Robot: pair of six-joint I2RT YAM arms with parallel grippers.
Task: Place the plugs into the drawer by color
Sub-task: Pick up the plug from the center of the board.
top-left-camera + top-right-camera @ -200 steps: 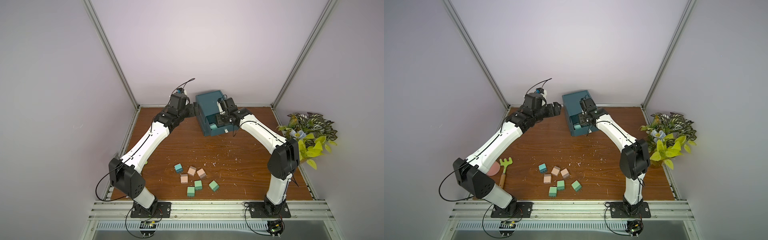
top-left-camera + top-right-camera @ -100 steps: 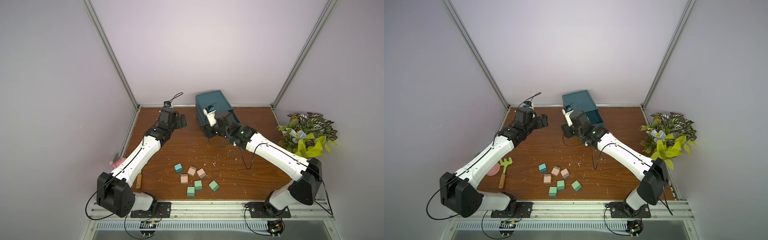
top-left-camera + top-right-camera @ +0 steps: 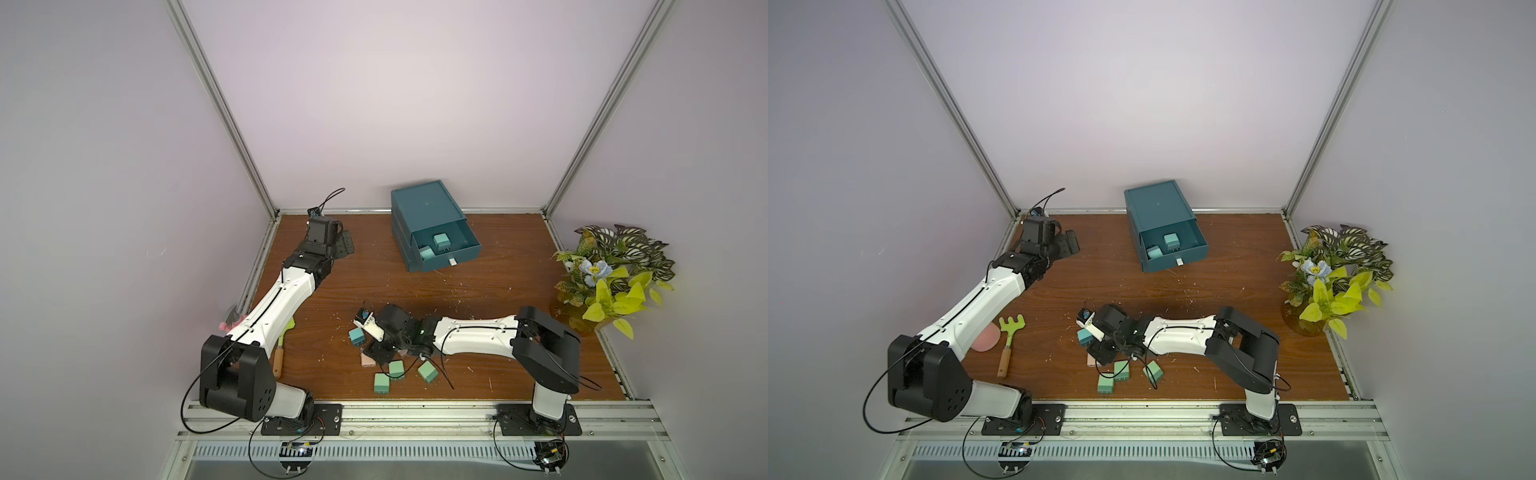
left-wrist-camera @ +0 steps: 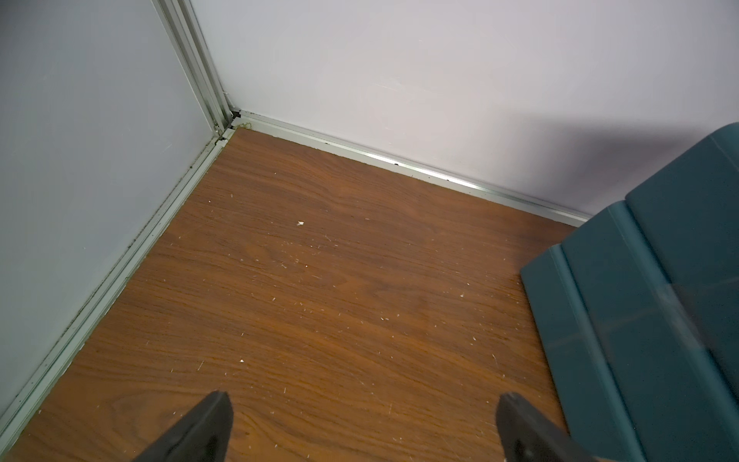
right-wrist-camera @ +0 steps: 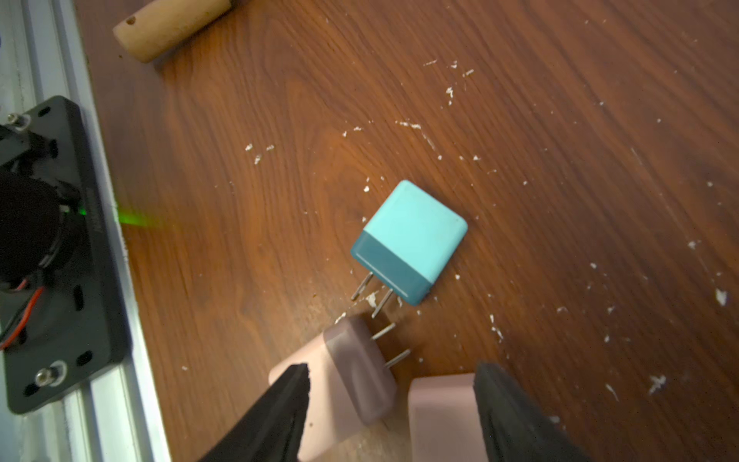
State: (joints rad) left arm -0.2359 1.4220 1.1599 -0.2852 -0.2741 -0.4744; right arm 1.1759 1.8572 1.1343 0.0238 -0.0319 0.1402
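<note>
Next, the right gripper comes down and past the peach plugs around the teal-blue plug [image 5: 413, 237], since plugs of that color already lie in the open drawer.
The dark teal cabinet [image 3: 424, 203] [image 3: 1158, 203] stands at the back centre with one drawer [image 3: 467, 245] pulled out. Two teal-blue plugs [image 3: 441, 241] [image 3: 426, 252] lie in it. The other plugs are clustered at the front centre: one teal-blue plug [image 3: 357, 336] [image 5: 412, 236], peach plugs [image 5: 352, 380] [image 5: 440, 412] and three mint green plugs [image 3: 395, 370] [image 3: 381, 383] [image 3: 428, 371]. My right gripper [image 3: 378, 351] [image 5: 392, 376] hangs open low over the peach plugs, a finger on either side of them. My left gripper [image 3: 345, 244] [image 4: 363, 400] is open and empty near the back left corner, beside the cabinet [image 4: 660, 300].
A potted plant [image 3: 611, 278] stands at the right edge. A green toy rake with a wooden handle [image 3: 1009, 340] [image 5: 172, 24] and a pink disc [image 3: 984, 338] lie at the front left beside the left arm. White crumbs are scattered over the wooden table [image 3: 498, 282].
The right arm swung from the open drawer down to the front plug cluster and its jaws widened. The left arm drew back from the cabinet to the back left corner and opened.
</note>
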